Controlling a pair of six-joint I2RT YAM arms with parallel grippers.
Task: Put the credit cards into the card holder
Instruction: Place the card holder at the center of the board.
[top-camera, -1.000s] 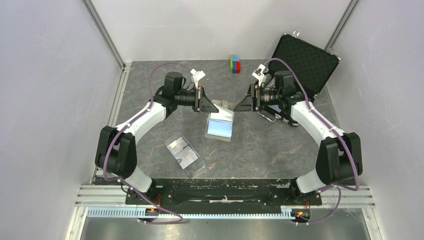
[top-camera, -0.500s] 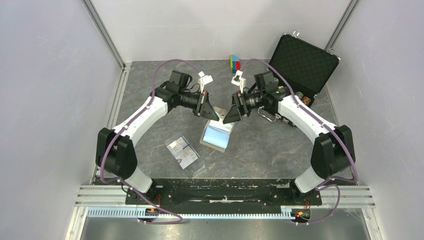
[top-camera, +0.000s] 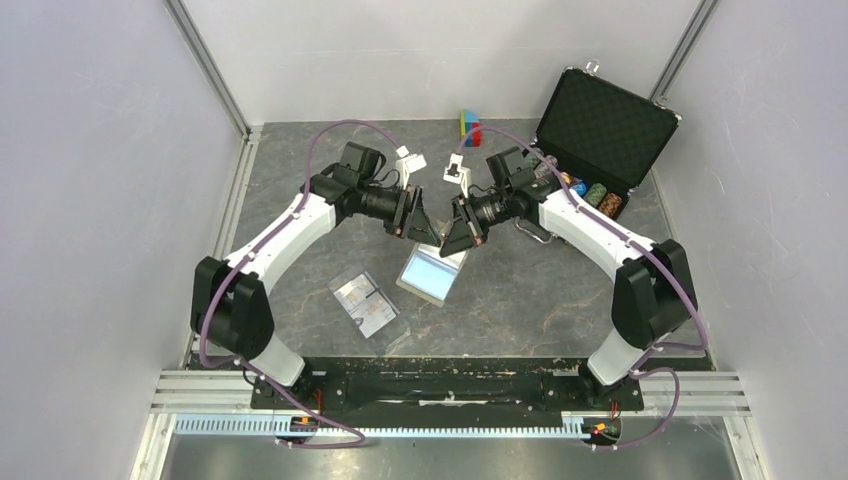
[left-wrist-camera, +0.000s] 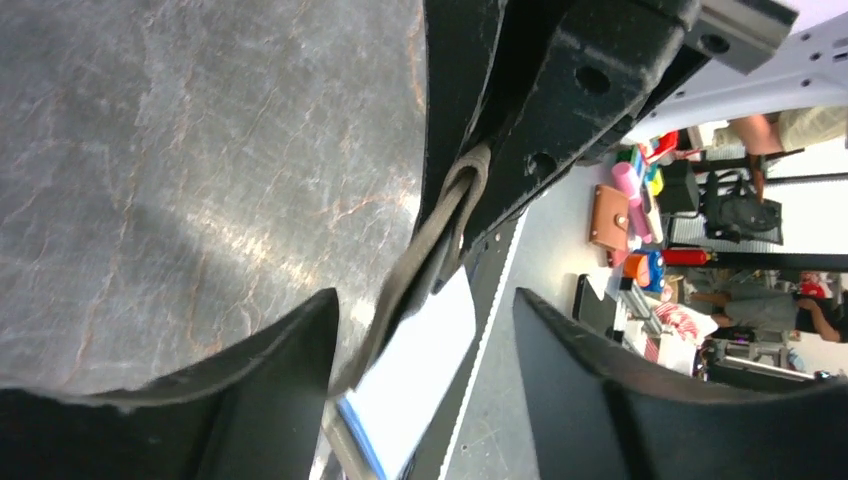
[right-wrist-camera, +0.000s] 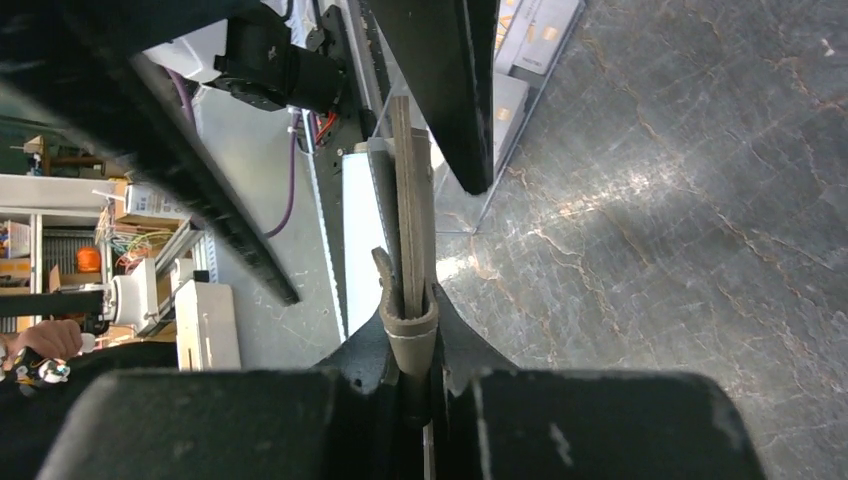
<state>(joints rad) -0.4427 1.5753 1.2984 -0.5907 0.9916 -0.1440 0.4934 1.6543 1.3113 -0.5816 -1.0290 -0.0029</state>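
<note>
The card holder (top-camera: 433, 274) is hanging above the table, so I will bring my right gripper down toward the right in the top view and let it go on the bare table.
The taupe card holder (top-camera: 433, 274) hangs open above the table, its light blue lining facing up. My right gripper (top-camera: 458, 238) is shut on its upper edge; in the right wrist view the folded taupe edge (right-wrist-camera: 410, 325) sits pinched between the jaws. My left gripper (top-camera: 418, 225) stands open just left of it, one finger (left-wrist-camera: 255, 395) on each side of the holder's edge (left-wrist-camera: 415, 275) without gripping. The pale credit cards (top-camera: 364, 302) lie in a clear case on the table, near left of the holder, also seen in the right wrist view as credit cards (right-wrist-camera: 528, 45).
An open black briefcase (top-camera: 603, 125) with coloured chips stands at the back right. A small coloured block (top-camera: 470, 127) sits at the back centre. The clear plastic case (top-camera: 385, 325) lies flat near the left arm. White walls close in both sides.
My left gripper has opened and let go of the card holder. My right gripper moved left and shut on the holder's upper edge; the holder shifted slightly left and nearer.
</note>
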